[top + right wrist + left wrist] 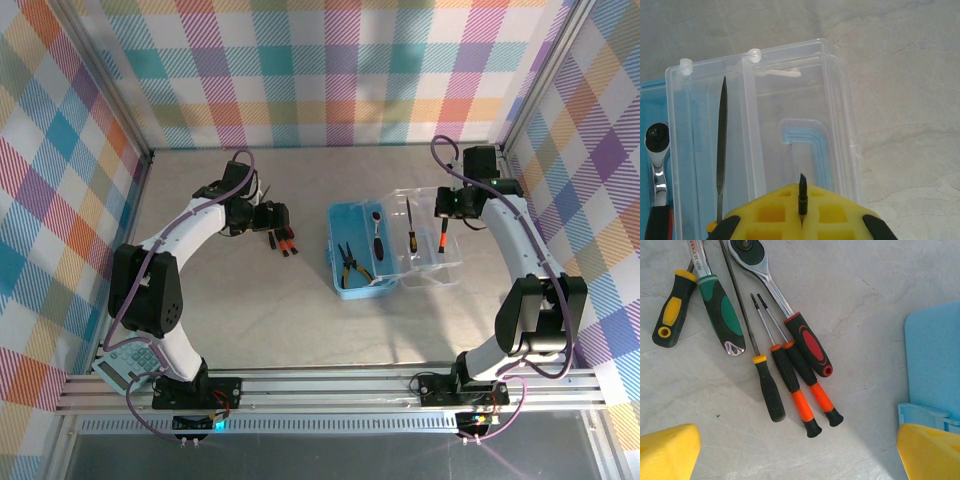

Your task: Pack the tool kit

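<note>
The right gripper should next lower the screwdriver into the clear lid's empty section beside the file (721,145), and then it should open to let the screwdriver go.
The light-blue case (352,222) lies open mid-table, its clear lid (428,262) folded out to the right. Pliers (350,266) and a ratchet (375,224) lie in the case. A slim file (721,145) rests in the lid (805,100). My right gripper (802,220) hangs over the lid, shut on a screwdriver whose black tip (802,192) sticks out between the yellow fingers. My left gripper (800,455) is open above loose tools on the table. These include two orange-black screwdrivers (799,395), a black one (767,390), a red-handled ratchet (807,342) and a green-handled wrench (722,315).
A yellow-black handled tool (671,310) lies left of the wrench. The case edge (935,360) is at the right of the left wrist view. A grey-teal calculator (125,365) sits by the left arm's base. Checkered walls enclose the table.
</note>
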`<state>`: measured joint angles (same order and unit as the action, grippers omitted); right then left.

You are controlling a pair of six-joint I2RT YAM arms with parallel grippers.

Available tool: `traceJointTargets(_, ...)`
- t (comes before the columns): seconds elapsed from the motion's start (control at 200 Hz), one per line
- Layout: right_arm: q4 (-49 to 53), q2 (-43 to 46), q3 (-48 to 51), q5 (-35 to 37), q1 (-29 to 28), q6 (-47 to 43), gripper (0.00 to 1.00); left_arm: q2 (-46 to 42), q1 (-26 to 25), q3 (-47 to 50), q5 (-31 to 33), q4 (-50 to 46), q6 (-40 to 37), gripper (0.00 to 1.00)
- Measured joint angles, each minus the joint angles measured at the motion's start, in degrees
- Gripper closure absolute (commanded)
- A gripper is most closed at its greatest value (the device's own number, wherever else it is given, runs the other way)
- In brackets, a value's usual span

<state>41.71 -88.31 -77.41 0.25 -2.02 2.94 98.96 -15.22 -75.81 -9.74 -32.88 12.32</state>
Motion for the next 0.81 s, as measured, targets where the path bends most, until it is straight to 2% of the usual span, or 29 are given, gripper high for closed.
traceJointTargets(0.39, 0.1, -3.3, -0.2, 1.2, -1.8, -0.5, 1.0, 0.2, 0.0, 0.2, 0.0, 0.0, 0.0, 0.0)
traceJointTargets(0.805, 1.9, -5.0, -4.1, 1.4, -2.8, -1.1, 0.49, 1.6, 0.0, 0.2, 1.3, -0.1, -0.2, 0.02)
